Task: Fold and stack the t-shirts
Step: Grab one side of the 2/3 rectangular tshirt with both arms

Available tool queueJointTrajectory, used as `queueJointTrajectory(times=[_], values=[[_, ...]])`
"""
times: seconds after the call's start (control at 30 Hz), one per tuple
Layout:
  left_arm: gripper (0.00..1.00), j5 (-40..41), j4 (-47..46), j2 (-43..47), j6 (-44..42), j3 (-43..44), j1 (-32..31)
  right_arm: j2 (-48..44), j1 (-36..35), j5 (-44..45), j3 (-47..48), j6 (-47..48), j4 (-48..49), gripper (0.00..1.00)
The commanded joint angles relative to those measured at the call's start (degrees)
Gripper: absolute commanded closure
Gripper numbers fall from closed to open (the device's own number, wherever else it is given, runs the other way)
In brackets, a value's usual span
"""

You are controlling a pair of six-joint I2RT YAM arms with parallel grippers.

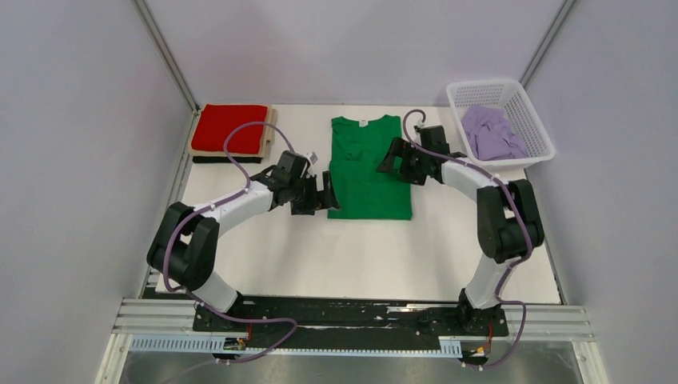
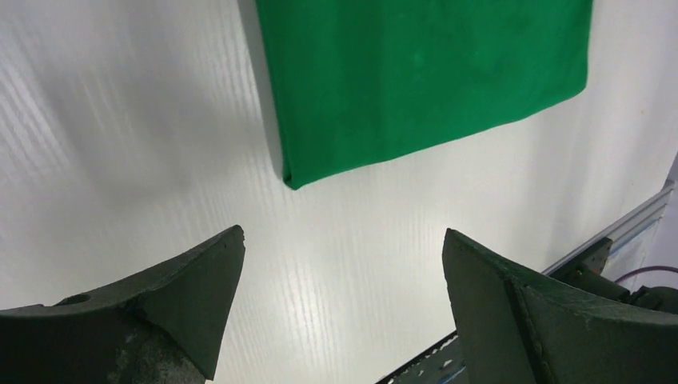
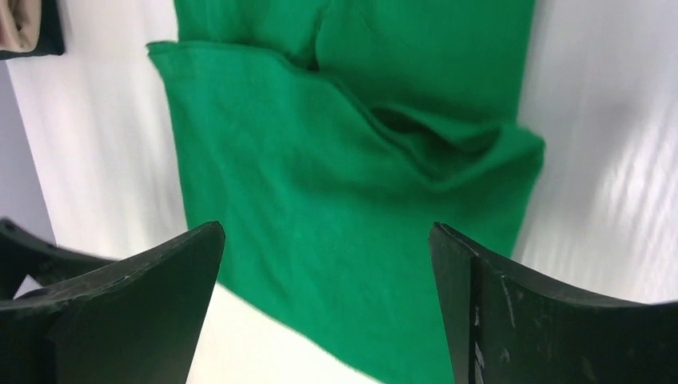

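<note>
My left gripper moves down toward the table next, then brings its open fingers around the green t-shirt's near corner (image 1: 329,217) (image 2: 293,184), just beyond the gripper's fingers.
A bright green t-shirt (image 1: 366,168) lies on the white table, its sides folded in and its lower part folded up into a short rectangle, with its white neck tag at the far end. My left gripper (image 1: 328,197) is open and empty beside the t-shirt's near left corner, which shows in the left wrist view (image 2: 416,80). My right gripper (image 1: 389,158) is open and empty over the t-shirt's right side, above the edge of the folded-up hem, which runs across the t-shirt (image 3: 432,132). A stack at the far left has a folded red shirt (image 1: 232,127) on top of a beige (image 1: 270,138) and a black one (image 1: 225,159). A lilac shirt (image 1: 491,133) lies crumpled in the basket.
The white lattice basket (image 1: 531,114) stands at the far right corner. Grey walls close in on both sides. The metal rail with the arm bases (image 1: 352,320) runs along the near edge.
</note>
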State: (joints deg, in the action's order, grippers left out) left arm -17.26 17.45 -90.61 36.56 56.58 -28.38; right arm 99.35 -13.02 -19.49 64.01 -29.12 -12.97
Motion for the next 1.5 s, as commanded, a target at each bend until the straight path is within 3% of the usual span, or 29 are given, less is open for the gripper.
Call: queueJointTrajectory(times=[0.0,0.17,0.27,0.37,0.53,0.7,0.87,1.23,1.47], values=[[0.0,2.7,-0.62,3.64,1.02,-1.61,0.28,9.53,0.19,0.16,9.91,2.08,4.6,0.0],[0.0,4.31,1.14,3.68,0.35,-1.42,0.26,18.31,1.26,8.68,21.27,3.54,3.71,0.0],[0.0,3.77,1.38,2.56,0.38,-0.83,0.26,18.46,1.58,11.38,23.68,4.26,1.9,0.0],[0.0,3.53,0.52,0.88,0.93,-0.94,0.26,13.35,1.57,12.06,19.73,3.71,1.26,0.0],[0.01,3.58,-1.04,-0.97,2.37,-1.3,-0.18,-2.01,1.54,15.84,4.36,-0.54,1.28,0.0],[0.14,4.25,-2.61,-2.94,3.69,-1.69,-1.57,-17.77,1.65,15.28,-12.76,-5.46,0.0,0.0],[0.31,3.95,-3.08,-7.39,3.86,-0.12,-1.88,-26.8,1.65,12.94,-22.34,-6.14,-0.66,0.0],[0.47,6.91,-1.81,-12.62,5.34,1.16,-3.75,-31.89,1.65,10.82,-27.07,-6.88,-2.09,0.0],[0.72,11.56,-0.16,-14.0,6.43,0.98,-4.72,-30.75,1.68,7.61,-27.01,-8.17,-2.32,0.02]])
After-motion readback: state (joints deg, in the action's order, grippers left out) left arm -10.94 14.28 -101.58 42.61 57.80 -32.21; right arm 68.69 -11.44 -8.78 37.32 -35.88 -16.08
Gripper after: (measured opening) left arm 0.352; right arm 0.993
